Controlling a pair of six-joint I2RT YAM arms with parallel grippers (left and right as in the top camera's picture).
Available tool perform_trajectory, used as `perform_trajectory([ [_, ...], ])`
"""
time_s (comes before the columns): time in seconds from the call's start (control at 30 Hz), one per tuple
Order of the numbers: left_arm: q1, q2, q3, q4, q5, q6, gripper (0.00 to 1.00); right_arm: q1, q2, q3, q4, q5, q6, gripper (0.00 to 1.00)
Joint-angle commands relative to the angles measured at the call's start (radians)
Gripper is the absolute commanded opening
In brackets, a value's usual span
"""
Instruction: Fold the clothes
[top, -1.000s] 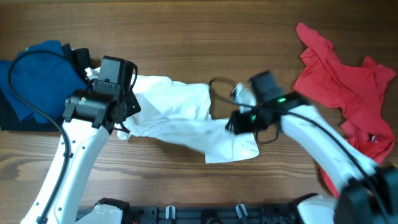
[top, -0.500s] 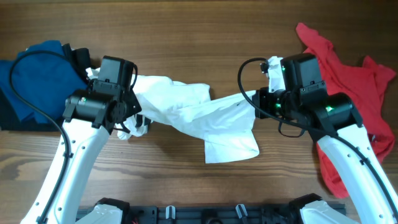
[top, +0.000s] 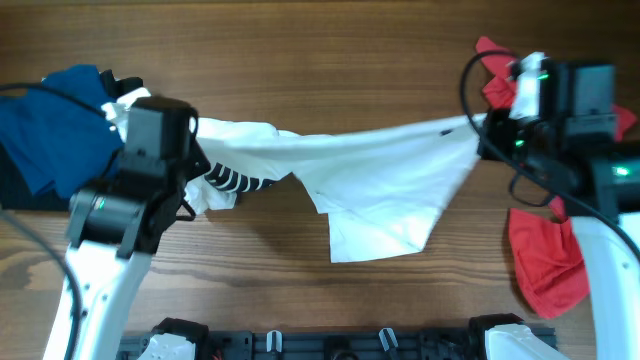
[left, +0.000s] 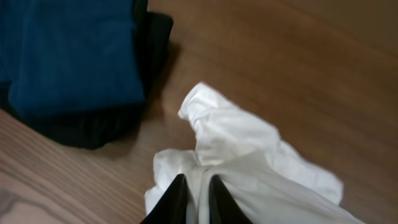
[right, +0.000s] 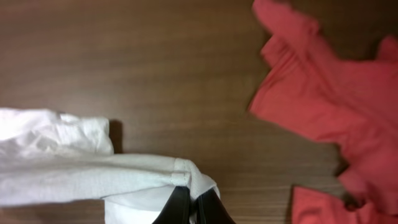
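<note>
The left gripper stays nearly still over the rumpled white cloth next and opens to release the pinched end, since the cloth is already stretched out between both grippers and part of it rests on the tabletop below.
A white T-shirt with a black striped print hangs stretched between my two grippers above the table. My left gripper is shut on its left end, seen in the left wrist view with white cloth pinched between the fingers. My right gripper is shut on the shirt's right edge, seen in the right wrist view gripping a hemmed fold. A lower flap rests on the table.
A blue garment on a black one lies at the far left. A red garment lies at the right, under the right arm; it also shows in the right wrist view. The wooden table shows behind.
My right gripper has pulled the shirt's edge far to the right and up, stretching the shirt out. My left gripper shifted slightly left. The striped print has come into view.
</note>
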Motion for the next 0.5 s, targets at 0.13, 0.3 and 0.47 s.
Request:
perform_trajectory([
  [0.13, 0.007, -0.068, 0.023, 0.017, -0.013, 0.011, 0.11, -0.006, -0.002, 0.066, -0.043, 0.059, -0.032, 0.04],
  [0.3, 0.007, -0.057, 0.023, -0.018, 0.055, 0.010, 0.08, -0.006, -0.002, 0.066, -0.054, 0.060, -0.050, 0.04],
  [0.47, 0.007, -0.023, 0.023, -0.115, 0.230, 0.003, 0.11, -0.006, -0.002, 0.066, -0.078, 0.101, -0.055, 0.04],
])
